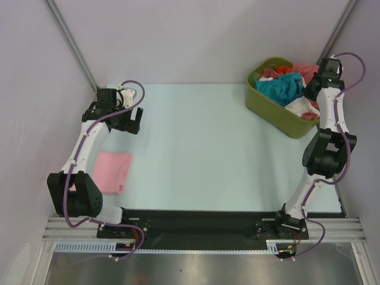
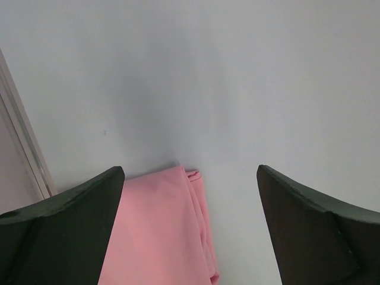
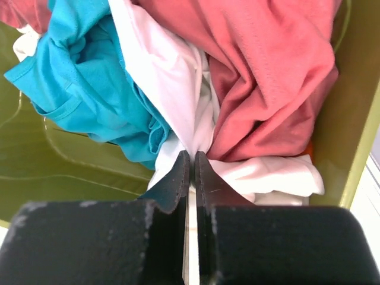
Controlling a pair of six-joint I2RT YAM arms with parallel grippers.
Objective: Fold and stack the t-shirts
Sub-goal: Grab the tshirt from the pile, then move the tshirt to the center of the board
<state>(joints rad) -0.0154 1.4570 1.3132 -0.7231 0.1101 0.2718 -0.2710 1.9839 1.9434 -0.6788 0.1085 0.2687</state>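
Observation:
The robot will next bring its right gripper up from the tub (image 1: 270,110), across and down to let go of the fold of the t-shirt, since bare tabletop lies to its left in the top view.
A folded light pink t-shirt (image 1: 113,171) lies flat on the table at the left; it also shows in the left wrist view (image 2: 163,231). My left gripper (image 1: 132,120) hangs open and empty above the table, behind the pink shirt. In the olive-green tub (image 1: 270,110) at the back right lie crumpled t-shirts: a teal one (image 3: 83,71), a rose-red one (image 3: 267,77) and a white one (image 3: 172,77). My right gripper (image 3: 191,155) is inside the tub, shut on a fold of the white t-shirt.
Metal frame posts stand at the back left (image 1: 71,41) and back right (image 1: 338,27). The black base rail (image 1: 196,222) runs along the near edge. White walls close in on both sides.

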